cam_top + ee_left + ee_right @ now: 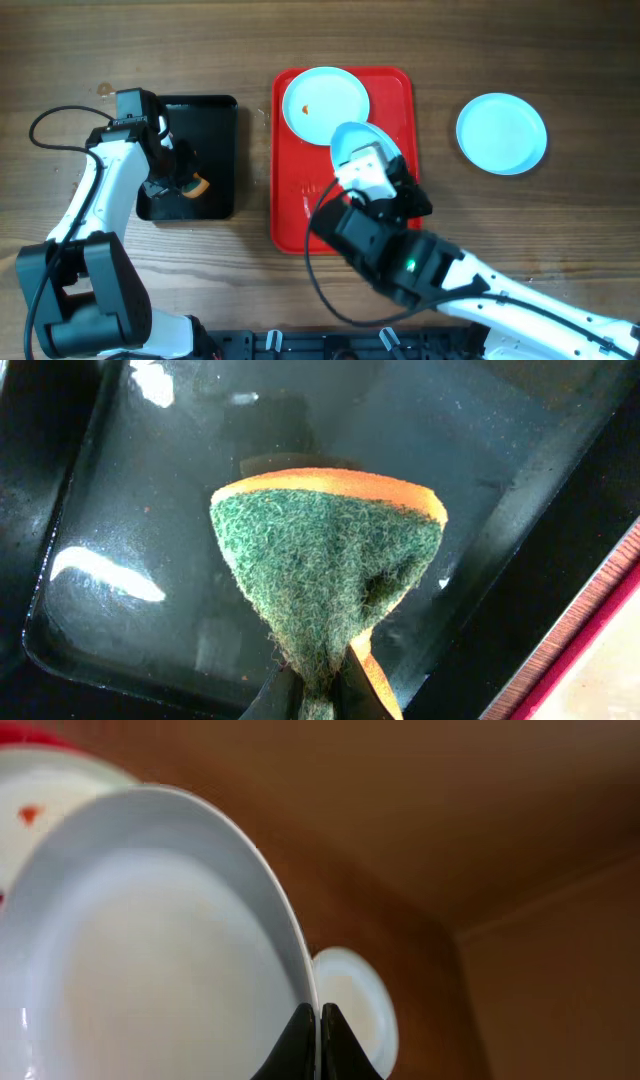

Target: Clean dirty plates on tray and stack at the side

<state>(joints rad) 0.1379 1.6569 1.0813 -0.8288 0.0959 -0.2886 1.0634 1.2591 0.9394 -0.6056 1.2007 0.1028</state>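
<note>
Next, my right gripper swings over to the third plate (501, 134) (361, 1005), below it and to its right in the overhead view, lowers the sauce-free plate and releases.
A pale-blue plate (325, 104) with an orange-red sauce spot lies at the far end of the red tray (295, 210). My right gripper (318, 1035) is shut on the rim of a second plate (150, 950), holding it tilted above the tray; that plate also shows in the overhead view (350, 137). A third plate (501, 132) lies on the table to the right of the tray, also in the right wrist view (355, 1000). My left gripper (318, 695) is shut on a folded green-and-orange sponge (325, 565) above the black tray (110, 510).
The black tray (215, 140) sits left of the red tray on the wooden table. Its bottom looks wet and shiny. The right arm's body (400, 260) covers the near part of the red tray.
</note>
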